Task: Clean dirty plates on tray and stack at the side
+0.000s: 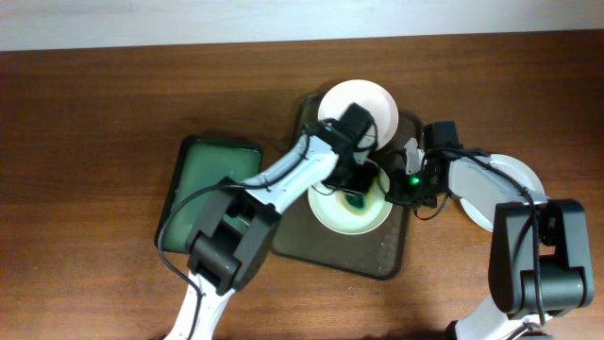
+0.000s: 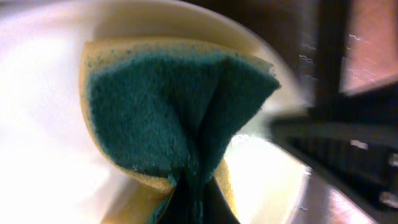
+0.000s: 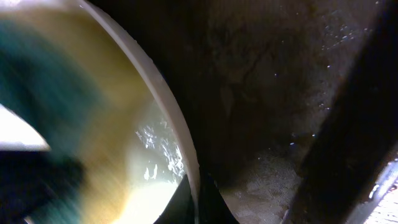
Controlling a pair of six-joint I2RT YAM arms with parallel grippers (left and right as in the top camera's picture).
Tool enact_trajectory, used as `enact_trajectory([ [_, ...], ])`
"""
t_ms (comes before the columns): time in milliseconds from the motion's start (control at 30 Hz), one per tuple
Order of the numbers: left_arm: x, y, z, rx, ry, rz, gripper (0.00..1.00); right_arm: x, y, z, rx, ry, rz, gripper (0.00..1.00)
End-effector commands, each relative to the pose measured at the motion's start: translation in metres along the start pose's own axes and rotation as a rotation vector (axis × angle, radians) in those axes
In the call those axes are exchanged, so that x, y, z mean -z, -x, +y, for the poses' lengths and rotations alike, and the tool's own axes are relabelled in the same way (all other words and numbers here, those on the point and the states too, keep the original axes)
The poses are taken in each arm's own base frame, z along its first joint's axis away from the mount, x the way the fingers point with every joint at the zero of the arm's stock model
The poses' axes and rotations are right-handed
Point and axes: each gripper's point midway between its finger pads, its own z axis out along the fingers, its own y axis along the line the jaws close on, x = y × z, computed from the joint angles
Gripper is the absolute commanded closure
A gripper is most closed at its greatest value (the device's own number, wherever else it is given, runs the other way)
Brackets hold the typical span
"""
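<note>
The green tray has an open part on its bottom, so I will lift the sponge [image 2: 174,109] off the plate with my left gripper, move it over there and let it drop in from above.
A wet white plate [image 1: 354,215] lies on the dark tray [image 1: 387,255]. My left gripper [image 1: 357,194] is shut on a green and yellow sponge [image 2: 174,109] and presses it onto that plate [image 2: 43,124]. My right gripper [image 1: 394,189] is shut on the plate's right rim [image 3: 177,130]. A second white plate [image 1: 359,109] lies at the tray's far end, partly under the left arm. Another white plate [image 1: 510,184] lies on the table right of the tray, partly under the right arm.
A green tray [image 1: 209,189] lies on the wooden table left of the dark tray, partly under the left arm. The dark tray's wet floor [image 3: 280,124] shows in the right wrist view.
</note>
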Motion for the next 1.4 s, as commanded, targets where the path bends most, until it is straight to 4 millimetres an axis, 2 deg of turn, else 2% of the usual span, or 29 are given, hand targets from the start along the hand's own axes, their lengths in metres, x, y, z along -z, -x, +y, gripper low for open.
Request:
enact_trajectory([
  [0,-0.015,-0.025,-0.046,-0.079,-0.126,0.084,1.00,-0.010,-0.013,-0.015,-0.014,-0.067,0.043,0.96],
  [33,-0.015,-0.025,-0.039,-0.072,-0.095,0.083,1.00,-0.010,-0.013,-0.015,-0.014,-0.067,0.043,0.96],
  [100,-0.011,-0.026,0.007,-0.029,0.118,0.082,1.00,-0.010,-0.013,-0.015,-0.014,-0.067,0.043,0.96],
  [133,-0.004,-0.027,0.038,0.004,0.260,0.077,1.00,-0.010,-0.013,-0.015,-0.014,-0.067,0.043,0.96],
  [200,0.026,-0.025,0.103,0.036,0.560,0.063,1.00,-0.010,-0.013,-0.015,-0.014,-0.067,0.043,0.96],
  [267,0.057,-0.024,0.142,0.059,0.751,0.063,1.00,-0.010,-0.013,-0.015,-0.014,-0.067,0.043,0.96],
  [333,0.082,-0.017,0.159,0.082,0.826,0.051,1.00,-0.010,-0.013,-0.015,-0.014,-0.067,0.044,0.96],
  [400,0.096,-0.009,0.157,0.096,0.820,0.038,1.00,-0.010,-0.014,-0.015,-0.015,-0.067,0.048,0.96],
  [500,0.130,0.002,0.122,0.108,0.715,0.029,1.00,-0.002,-0.022,-0.014,-0.019,-0.071,0.071,0.96],
  [633,0.211,0.000,0.095,0.121,0.698,-0.041,1.00,0.049,-0.020,0.003,0.048,-0.136,-0.042,0.96],
  [700,0.243,-0.009,0.094,0.141,0.701,-0.077,1.00,0.074,-0.022,0.009,0.118,-0.255,-0.120,0.96],
  [767,0.279,-0.025,0.100,0.170,0.738,-0.104,1.00,0.096,-0.023,0.015,0.144,-0.407,-0.226,0.96],
  [833,0.306,-0.038,0.107,0.212,0.727,-0.137,1.00,0.116,-0.024,0.021,0.150,-0.541,-0.338,0.96],
  [900,0.319,-0.050,0.117,0.248,0.732,-0.146,1.00,0.129,-0.023,0.022,0.165,-0.634,-0.409,0.96],
  [967,0.321,-0.069,0.137,0.304,0.750,-0.098,1.00,0.143,-0.022,0.032,0.238,-0.729,-0.474,0.96],
  [1000,0.308,-0.087,0.167,0.393,0.762,-0.026,1.00,0.155,-0.021,0.040,0.303,-0.820,-0.536,0.96],
  [1033,0.295,-0.092,0.179,0.427,0.743,0.002,1.00,0.160,-0.021,0.046,0.339,-0.860,-0.572,0.96],
  [1067,0.275,-0.096,0.197,0.466,0.712,0.017,1.00,0.168,-0.022,0.058,0.397,-0.912,-0.634,0.96],
  [1133,0.218,-0.093,0.231,0.489,0.548,-0.011,1.00,0.176,-0.028,0.082,0.510,-0.968,-0.721,0.96],
  [1167,0.204,-0.093,0.240,0.509,0.509,-0.033,0.92,0.177,-0.030,0.089,0.534,-0.974,-0.740,0.96],
  [1233,0.189,-0.099,0.248,0.533,0.452,-0.040,0.71,0.178,-0.036,0.104,0.592,-0.975,-0.780,0.96],
  [1267,0.189,-0.100,0.249,0.534,0.428,-0.039,0.67,0.178,-0.039,0.108,0.609,-0.972,-0.788,0.96],
  [1367,0.204,-0.091,0.228,0.488,0.348,-0.098,0.57,0.179,-0.044,0.116,0.653,-0.982,-0.806,0.96],
])
